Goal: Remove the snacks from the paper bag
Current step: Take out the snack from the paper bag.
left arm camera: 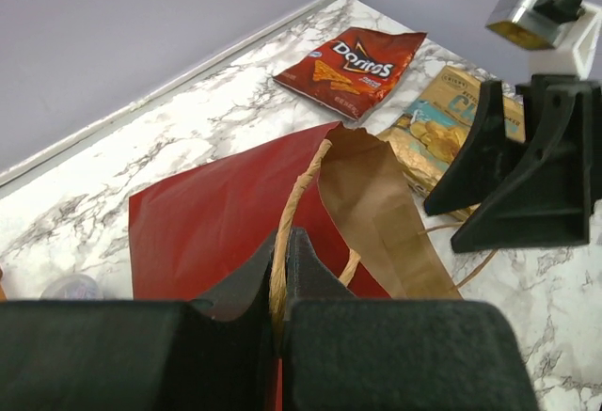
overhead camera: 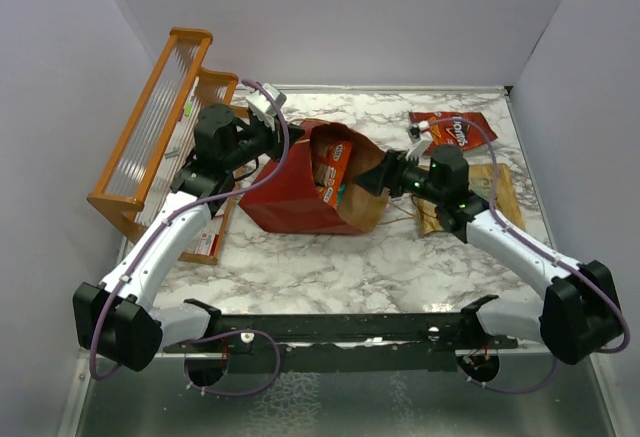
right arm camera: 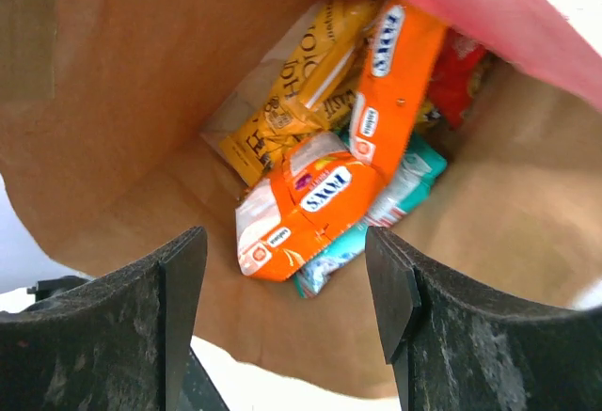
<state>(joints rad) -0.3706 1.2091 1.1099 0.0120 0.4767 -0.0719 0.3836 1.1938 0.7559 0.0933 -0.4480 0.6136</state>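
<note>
Two orange packets are lying over the teal and yellow packets. My right gripper should next go down through the bag's opening to the farther orange packet.
The dark red paper bag point(overhead camera: 290, 197) lies tipped on the table, its brown mouth facing right. My left gripper point(overhead camera: 280, 145) point(left arm camera: 282, 244) is shut on the bag's twine handle point(left arm camera: 299, 185), at the bag's upper left. At the bag's mouth my right gripper point(overhead camera: 374, 179) point(right arm camera: 287, 279) stands open with nothing between its fingers. Inside the bag point(right arm camera: 132, 82) lie an orange packet point(right arm camera: 310, 206), a second orange packet point(right arm camera: 403, 68), a yellow packet point(right arm camera: 301, 82), a teal packet point(right arm camera: 400, 195) and a red packet point(right arm camera: 463, 77). A dark red Doritos bag point(overhead camera: 452, 129) point(left arm camera: 353, 65) and a tan chip bag point(overhead camera: 492, 195) point(left arm camera: 435, 134) lie out on the table.
An orange wooden rack point(overhead camera: 155, 137) stands against the left wall beside my left arm. White walls close in the marble table point(overhead camera: 330, 267) at the back and on both sides. The tan chip bag lies partly under my right arm.
</note>
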